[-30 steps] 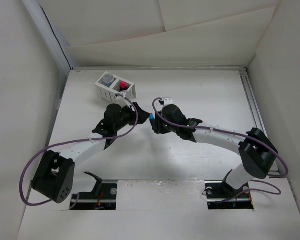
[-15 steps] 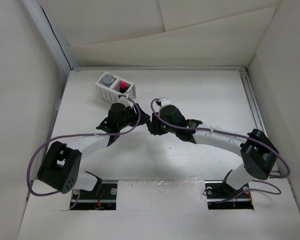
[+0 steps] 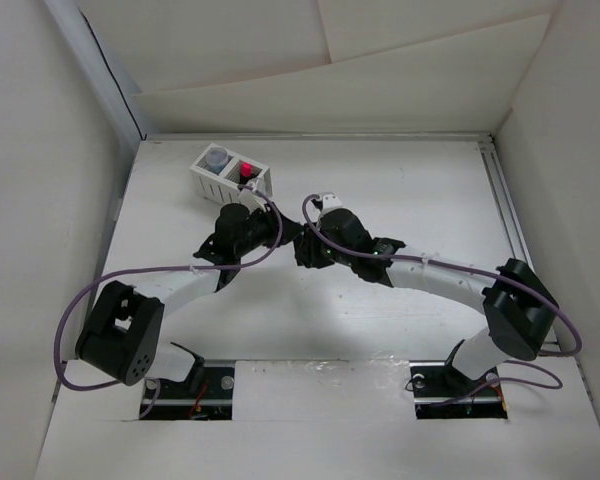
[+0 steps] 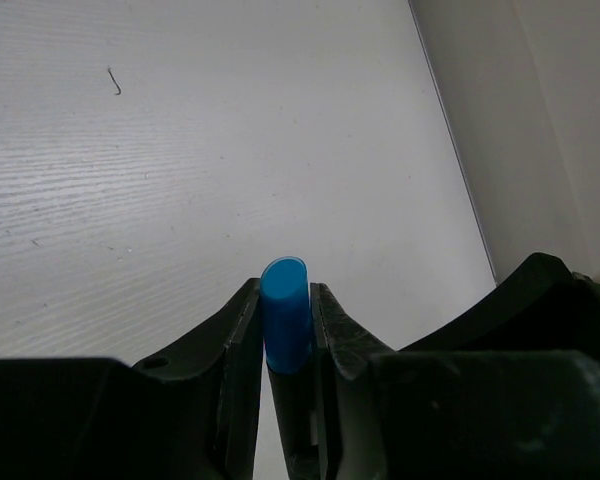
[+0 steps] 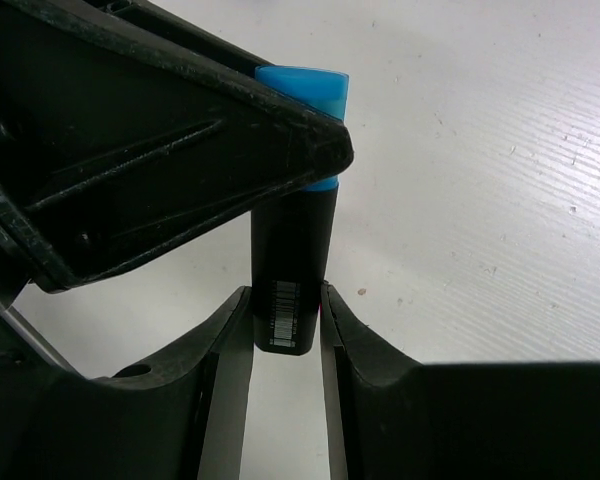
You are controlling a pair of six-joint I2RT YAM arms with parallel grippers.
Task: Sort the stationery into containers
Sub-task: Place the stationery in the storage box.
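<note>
I will next carry the marker outward with my left gripper over the organiser's section with the red-pink stick (image 3: 246,171) and let go there, because the clear tub of paper clips fills the other one.
A blue marker, with a blue cap (image 4: 284,315) and a black barrel (image 5: 292,260) bearing a barcode, is held by both grippers above the table's middle. My left gripper (image 4: 285,300) is shut on the blue cap (image 5: 310,85). My right gripper (image 5: 285,305) is shut on the barrel's other end. From above, the left gripper (image 3: 283,238) and right gripper (image 3: 303,250) meet tip to tip and hide the marker. The white mesh organiser (image 3: 208,182) stands at the back left. It holds a clear tub of paper clips in one compartment and a red-pink stick (image 3: 246,171) in the other.
White walls enclose the table on the left, back and right. A metal rail (image 3: 508,215) runs along the right edge. Purple cables (image 3: 80,310) loop from both arms.
My left gripper has moved right to meet the right gripper and has shut on the marker's blue cap. The right gripper has kept its grip and shifted slightly left.
</note>
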